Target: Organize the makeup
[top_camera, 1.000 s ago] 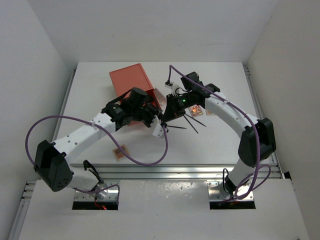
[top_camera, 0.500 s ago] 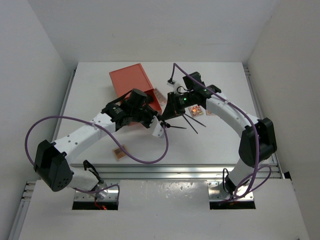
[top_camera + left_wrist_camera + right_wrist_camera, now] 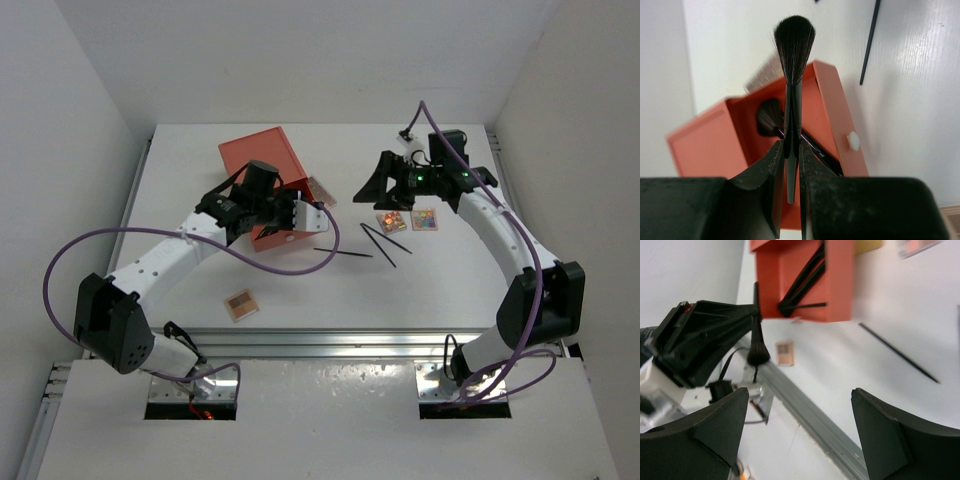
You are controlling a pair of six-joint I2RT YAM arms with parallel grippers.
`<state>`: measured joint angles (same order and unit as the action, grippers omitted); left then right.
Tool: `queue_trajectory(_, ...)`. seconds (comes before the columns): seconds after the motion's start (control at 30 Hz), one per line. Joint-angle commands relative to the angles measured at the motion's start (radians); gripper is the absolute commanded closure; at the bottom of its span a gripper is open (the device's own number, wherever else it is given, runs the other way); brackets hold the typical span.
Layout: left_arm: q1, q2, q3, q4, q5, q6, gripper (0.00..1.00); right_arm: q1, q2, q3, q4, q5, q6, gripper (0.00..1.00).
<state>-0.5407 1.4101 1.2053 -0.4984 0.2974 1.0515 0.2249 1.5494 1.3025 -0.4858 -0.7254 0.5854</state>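
Observation:
The held brush goes outward in my left gripper over the inside of the open orange-red drawer next, then down beside the other black brushes, since those lie in there.
My left gripper (image 3: 791, 167) is shut on the thin handle of a black bushy brush (image 3: 794, 37), whose bristles point away from the wrist. It hovers over the open orange-red drawer (image 3: 827, 107), where another black brush (image 3: 769, 119) lies. From above, the left gripper (image 3: 304, 215) sits at the drawer's front. My right gripper (image 3: 372, 188) stands open and empty to the right of the box. Its own view (image 3: 800, 427) looks back at the held brush (image 3: 758, 347). Three black sticks (image 3: 343, 253) lie on the table. Two multicoloured palettes (image 3: 390, 221) rest under the right arm.
The orange-red drawer box (image 3: 262, 160) stands at the back left, with a small palette (image 3: 322, 190) beside it. A tan palette (image 3: 240, 302) lies near the front rail (image 3: 350, 340). White walls close in the table on three sides.
The right gripper has opened, let go of the brush and pulled back to the right. The left gripper keeps the brush and has carried it over the drawer.

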Motion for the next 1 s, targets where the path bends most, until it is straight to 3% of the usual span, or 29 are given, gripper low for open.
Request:
queue_trajectory(0.0, 0.06, 0.065, 0.046, 0.008, -0.036, -0.207, 1.0, -0.038, -0.061, -0.026, -0.023, 0.127, 0.014, 0.16)
queue_trajectory(0.1, 0.094, 0.145, 0.089, -0.005, -0.037, -0.344, 1.0, -0.042, -0.061, -0.017, -0.179, 0.228, -0.059, 0.16)
queue_trajectory(0.33, 0.142, 0.236, 0.123, -0.005, -0.035, -0.453, 1.0, -0.025, -0.04, -0.08, -0.296, 0.428, -0.2, 0.19)
queue_trajectory(0.4, 0.151, 0.26, 0.138, -0.005, -0.049, -0.476, 0.9, -0.022, -0.035, -0.095, -0.31, 0.472, -0.225, 0.23)
queue_trajectory(0.43, 0.151, 0.26, 0.148, -0.005, -0.049, -0.485, 0.74, -0.024, -0.032, -0.106, -0.318, 0.486, -0.231, 0.24)
queue_trajectory(0.53, 0.16, 0.251, 0.158, -0.005, -0.058, -0.496, 0.53, -0.006, -0.005, -0.111, -0.329, 0.547, -0.265, 0.32)
queue_trajectory(0.73, 0.16, 0.201, 0.197, -0.005, -0.076, -0.538, 0.5, 0.064, 0.083, -0.094, -0.313, 0.645, -0.317, 0.38)
queue_trajectory(0.93, 0.099, 0.121, 0.293, -0.005, -0.098, -0.506, 0.5, 0.024, 0.112, -0.055, -0.301, 0.586, -0.28, 0.37)
queue_trajectory(0.97, 0.079, 0.11, 0.306, -0.005, -0.084, -0.478, 0.45, 0.018, 0.095, -0.066, -0.292, 0.583, -0.277, 0.36)
